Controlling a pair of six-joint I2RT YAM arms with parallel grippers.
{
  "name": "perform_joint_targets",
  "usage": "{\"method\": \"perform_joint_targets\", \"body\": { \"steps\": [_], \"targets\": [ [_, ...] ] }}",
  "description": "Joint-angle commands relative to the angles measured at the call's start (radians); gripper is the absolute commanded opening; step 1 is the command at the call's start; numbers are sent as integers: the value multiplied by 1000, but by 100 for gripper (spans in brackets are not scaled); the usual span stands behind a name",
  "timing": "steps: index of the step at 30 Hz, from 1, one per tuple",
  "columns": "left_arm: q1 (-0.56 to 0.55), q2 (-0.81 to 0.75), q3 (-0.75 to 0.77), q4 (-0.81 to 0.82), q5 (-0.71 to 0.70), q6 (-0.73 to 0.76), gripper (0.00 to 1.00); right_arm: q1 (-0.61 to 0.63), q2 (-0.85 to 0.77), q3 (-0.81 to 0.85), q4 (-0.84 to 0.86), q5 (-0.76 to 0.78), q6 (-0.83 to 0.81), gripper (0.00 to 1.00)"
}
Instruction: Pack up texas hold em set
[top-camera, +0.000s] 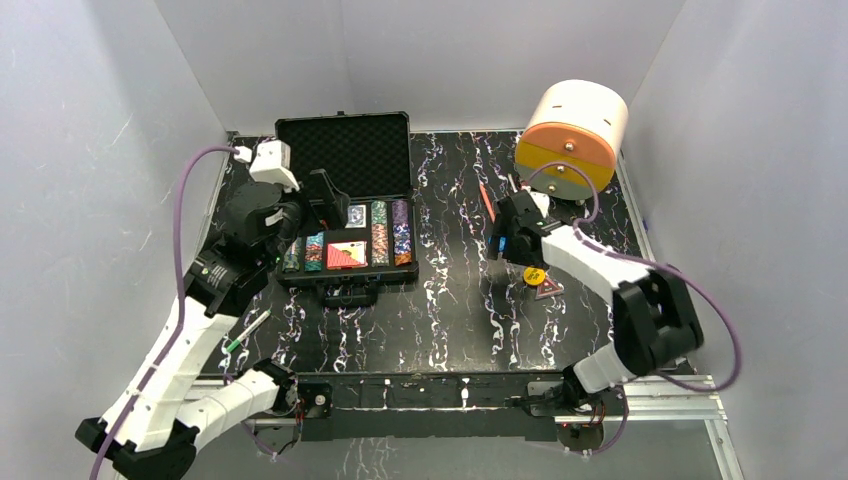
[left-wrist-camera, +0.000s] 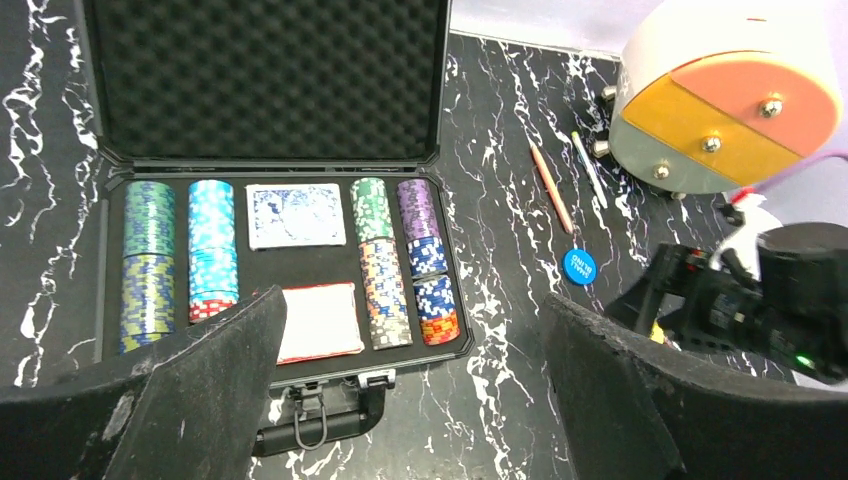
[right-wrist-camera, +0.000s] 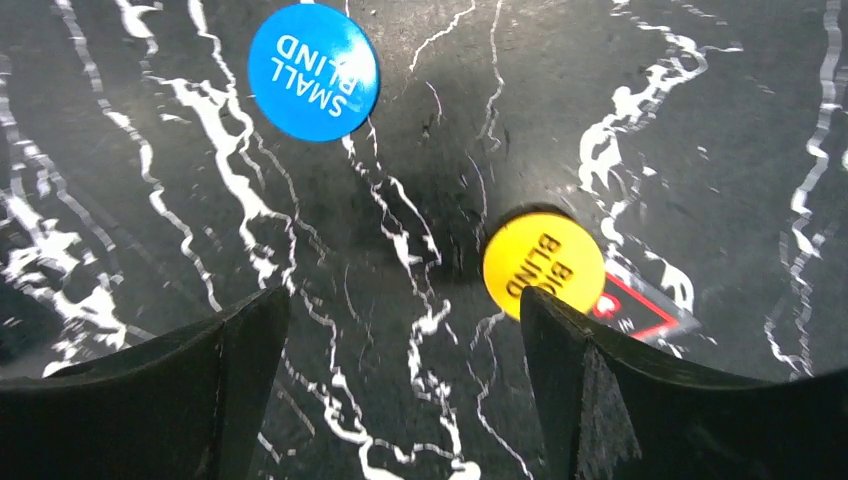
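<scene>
I should move my right gripper outward and down and close it on the rim of the blue SMALL BLIND button (top-camera: 502, 243), which is below and outward, still outside the case (top-camera: 345, 150).
The black case (top-camera: 345, 150) lies open at the back left, foam lid up, handle (left-wrist-camera: 300, 415) toward me. Striped chips (left-wrist-camera: 385, 270) fill its rows, with a blue-backed deck (left-wrist-camera: 296, 214) and a red-edged deck (left-wrist-camera: 318, 320) between them. My left gripper (top-camera: 322, 203) hovers open and empty over the case's left front; it also shows in the left wrist view (left-wrist-camera: 412, 310). My right gripper (right-wrist-camera: 402, 300) is open and empty above the table. A blue SMALL BLIND button (right-wrist-camera: 313, 72) lies ahead of it, and a yellow BIG BLIND button (right-wrist-camera: 543, 263) lies by its right finger.
A big white-and-orange cylinder (top-camera: 575, 135) stands at the back right. An orange pen (left-wrist-camera: 551, 187) and a white pen (left-wrist-camera: 589, 170) lie beside it. A black triangular marker with a red border (right-wrist-camera: 640, 310) lies under the yellow button. A green-tipped pen (top-camera: 247, 330) lies near my left arm.
</scene>
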Motion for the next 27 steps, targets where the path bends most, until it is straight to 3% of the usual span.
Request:
{"method": "perform_joint_targets", "body": {
  "steps": [1,12,18,23,27],
  "targets": [
    [2,18,-13,42,48,-30,97,-25,162,85,127,-57,-47,93],
    [1,-7,-113,134,46,-34,97,-34,410,216,205,-18,-142,74],
    [2,7,-173,194,9,0,97,-56,468,216,150,-35,-139,71],
    [2,-5,-198,218,46,-13,97,-56,503,223,132,-47,-142,52],
    [1,-33,-194,184,68,-8,97,-55,467,227,121,-40,-145,46]
  ]
}}
